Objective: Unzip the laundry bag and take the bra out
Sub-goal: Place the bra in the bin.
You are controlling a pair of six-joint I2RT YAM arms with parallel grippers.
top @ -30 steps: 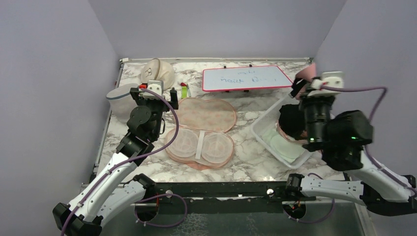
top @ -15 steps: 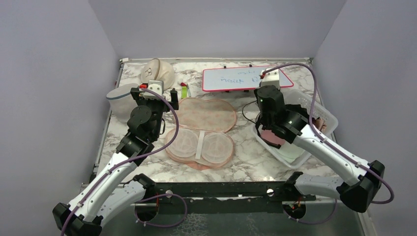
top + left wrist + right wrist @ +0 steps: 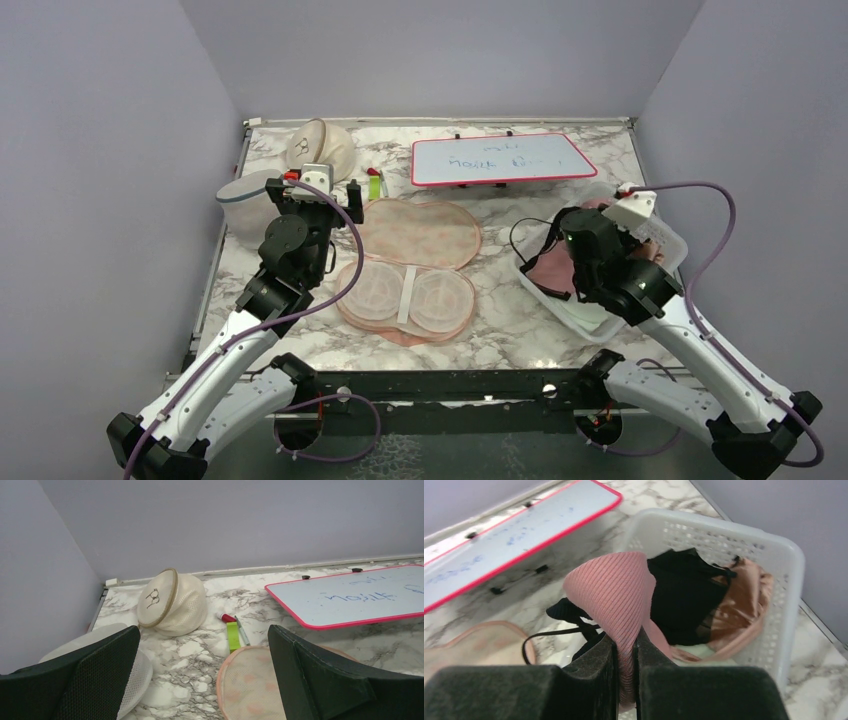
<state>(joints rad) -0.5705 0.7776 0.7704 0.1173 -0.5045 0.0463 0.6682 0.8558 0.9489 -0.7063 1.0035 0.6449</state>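
Observation:
The bra [image 3: 616,590] hangs near the basket's rim, one strap looping outside. The right gripper moves down farther over the basket, away from the laundry bag [image 3: 420,232], next.
The laundry bag [image 3: 420,232] lies open on the table's middle, flowered half behind, pale inside half [image 3: 405,298] in front; its edge shows in the left wrist view [image 3: 250,685] and the right wrist view [image 3: 474,640]. My right gripper [image 3: 563,262] [image 3: 625,645] is shut on the bra [image 3: 616,590], a pink ribbed cup with black straps, held over the left part of the white basket [image 3: 540,290]. One black strap loops out over the basket's rim. My left gripper [image 3: 313,195] [image 3: 202,635] is open and empty above the bag's far left end.
The basket [image 3: 724,527] holds a black cloth [image 3: 684,595] and a brownish-pink garment [image 3: 744,600]. A red-rimmed whiteboard [image 3: 497,158] lies at the back. A cream dome bag [image 3: 322,147], a white mesh cylinder [image 3: 245,200] and markers [image 3: 374,184] sit at the back left.
My right arm has come down from high up over the basket's left part with the bra still held. The left arm has not moved.

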